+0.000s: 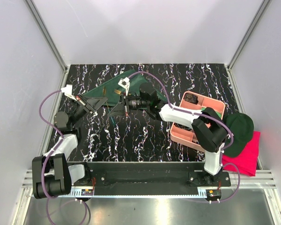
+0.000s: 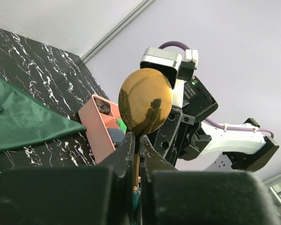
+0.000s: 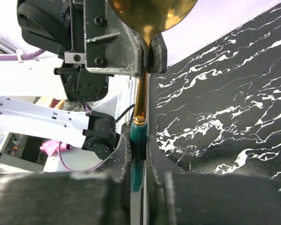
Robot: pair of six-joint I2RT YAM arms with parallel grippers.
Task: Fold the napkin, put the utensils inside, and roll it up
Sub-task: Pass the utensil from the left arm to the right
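The right gripper turns downward and lowers outward onto the napkin's near strip [image 1: 115, 100] next, which lies outward and below it, and releases the spoon beside the gold-tipped fork.
A spoon with a gold bowl [image 2: 146, 101] and a teal-green handle [image 3: 138, 140] is held off the table between both arms. My left gripper [image 2: 136, 140] is shut on its gold neck just below the bowl. My right gripper [image 3: 139, 143] is shut on the green handle. The two meet at the left middle of the table, the left gripper [image 1: 102, 102] facing the right gripper [image 1: 114, 111]. The dark green napkin [image 1: 131, 79] lies folded to a triangle just behind them, its edge [image 2: 23, 122] showing in the left wrist view. One small gold-tipped utensil [image 1: 104, 90] rests on it.
A pink tray [image 1: 196, 124] with small items stands at the right, its pink wall [image 2: 100, 126] also in the left wrist view. A dark green cap [image 1: 239, 131] and a bright pink-red cloth [image 1: 248, 154] lie beyond the tray at the table's right edge. Grey walls enclose the table.
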